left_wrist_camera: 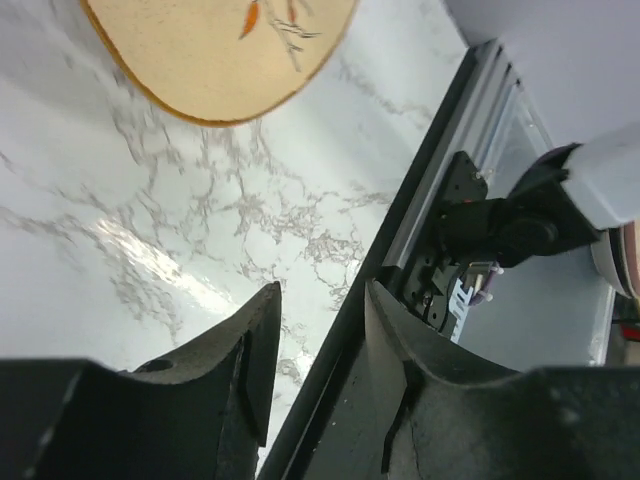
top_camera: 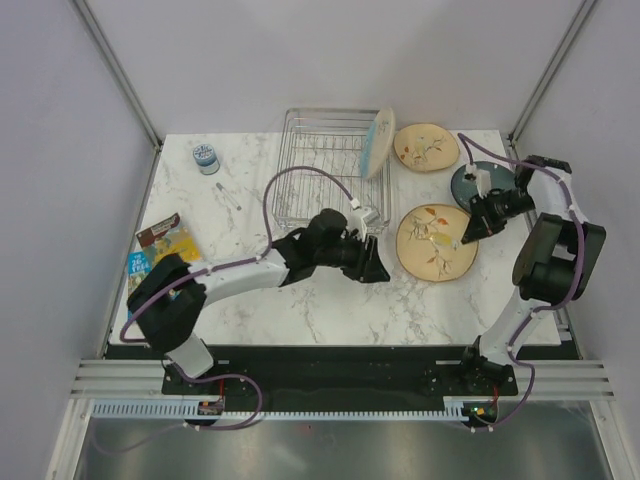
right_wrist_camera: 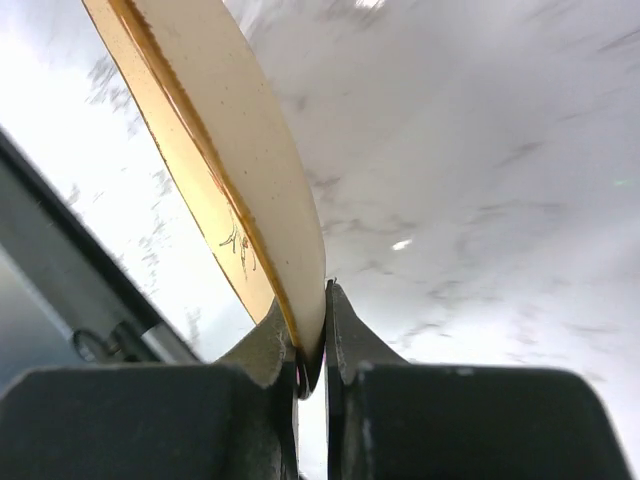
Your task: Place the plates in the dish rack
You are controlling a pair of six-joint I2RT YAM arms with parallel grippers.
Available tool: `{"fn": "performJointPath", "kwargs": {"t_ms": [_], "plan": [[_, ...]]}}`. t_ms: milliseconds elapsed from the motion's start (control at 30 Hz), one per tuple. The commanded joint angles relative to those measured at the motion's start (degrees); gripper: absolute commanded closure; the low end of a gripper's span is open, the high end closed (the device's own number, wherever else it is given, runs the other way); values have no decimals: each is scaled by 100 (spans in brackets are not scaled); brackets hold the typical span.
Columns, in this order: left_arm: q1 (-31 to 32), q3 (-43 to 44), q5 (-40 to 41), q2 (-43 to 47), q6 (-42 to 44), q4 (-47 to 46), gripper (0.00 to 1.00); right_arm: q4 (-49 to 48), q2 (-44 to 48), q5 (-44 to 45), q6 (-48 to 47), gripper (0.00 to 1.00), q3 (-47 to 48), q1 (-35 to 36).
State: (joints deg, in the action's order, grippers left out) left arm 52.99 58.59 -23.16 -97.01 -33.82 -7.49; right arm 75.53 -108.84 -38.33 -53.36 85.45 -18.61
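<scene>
Next, my right gripper rises outward and to its left in the top view to empty slots of the dish rack beside the half-blue plate (top_camera: 377,141). It then lowers and releases.
The silver wire dish rack (top_camera: 320,165) stands at the back centre, with the half-blue half-cream plate (top_camera: 377,141) upright at its right end. A cream leaf-sprig plate (top_camera: 426,146) lies right of the rack. A second cream leaf-sprig plate (top_camera: 436,242) is held up off the table at centre right; my right gripper (top_camera: 467,231) is shut on its right rim, seen edge-on in the right wrist view (right_wrist_camera: 262,190). The dark teal-grey plate (top_camera: 470,183) lies beside the right arm, partly hidden by it. My left gripper (top_camera: 378,262) is open and empty, just left of the held plate (left_wrist_camera: 215,55).
A small blue-lidded jar (top_camera: 206,157) stands at the back left. Snack packets (top_camera: 160,243) lie at the left edge. A small thin object (top_camera: 230,194) lies left of the rack. A black rail (left_wrist_camera: 400,250) runs along the table's near edge.
</scene>
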Motion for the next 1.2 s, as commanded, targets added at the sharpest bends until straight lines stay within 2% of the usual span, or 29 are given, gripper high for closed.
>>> {"fn": "performJointPath", "kwargs": {"t_ms": [0, 100, 133, 167, 200, 233, 267, 333, 367, 433, 467, 500, 600, 700, 833, 867, 933, 1067, 1167], "plan": [[-535, -6, -532, 1357, 1807, 423, 54, 823, 582, -650, 247, 100, 927, -46], [-860, 554, 90, 1929, 2615, 1116, 57, 823, 749, -772, 475, 100, 1568, -55], [-930, 723, 336, 2010, 2853, 1318, 64, 823, 802, -834, 554, 100, 1763, -55], [-1044, 950, 1008, 2054, 3229, 1503, 74, 832, 811, -904, 738, 100, 1991, -46], [-1106, 1005, 1467, 2116, 3346, 1539, 95, 823, 794, -1070, 905, 100, 2506, -46], [-1220, 1006, 1985, 2186, 3373, 1514, 98, 823, 724, -1185, 1055, 100, 2799, -46], [-1299, 927, 2835, 2204, 3643, 1331, 98, 815, 663, -1290, 1430, 100, 3106, -37], [-1667, 786, 3368, 2291, 3743, 1145, 98, 753, 409, -1589, 1906, 100, 4151, -2], [-1800, 594, 3797, 2344, 3664, 900, 98, 631, 329, -1608, 2683, 100, 4486, 102], [-2177, 356, 4133, 2441, 3585, 775, 98, -324, 389, -1424, 3504, 100, 4954, 252], [-2292, 225, 4527, 2433, 3437, 610, 98, -780, 494, -1275, 3865, 100, 4912, 453], [-2406, 171, 4661, 2415, 3435, 634, 98, -1699, 634, -1152, 4434, 100, 4641, 577], [-2820, 100, 4882, 2266, 2988, 722, 98, -2986, 1048, -309, 5149, 100, 4305, 1227], [-3110, 48, 4908, 2108, 2636, 933, 98, -3376, 830, 534, 5721, 100, 4558, 1816], [-3417, -119, 4794, 2081, 2144, 986, 98, -3931, 794, 1545, 5863, 100, 4428, 2711], [-3462, -233, 4751, 2107, 2108, 969, 98, -3949, 759, 2357, 5916, 100, 4480, 2896], [-3515, -356, 4715, 2169, 2073, 890, 98, -3870, 671, 3432, 5986, 100, 4656, 3440], [-3524, -760, 4514, 2301, 2029, 784, 98, -4335, 732, 4690, 6241, 100, 4445, 3996], [-3524, -997, 4373, 2380, 1880, 584, 98, -4625, 531, 6148, 6093, 100, 4445, 4575]]}}
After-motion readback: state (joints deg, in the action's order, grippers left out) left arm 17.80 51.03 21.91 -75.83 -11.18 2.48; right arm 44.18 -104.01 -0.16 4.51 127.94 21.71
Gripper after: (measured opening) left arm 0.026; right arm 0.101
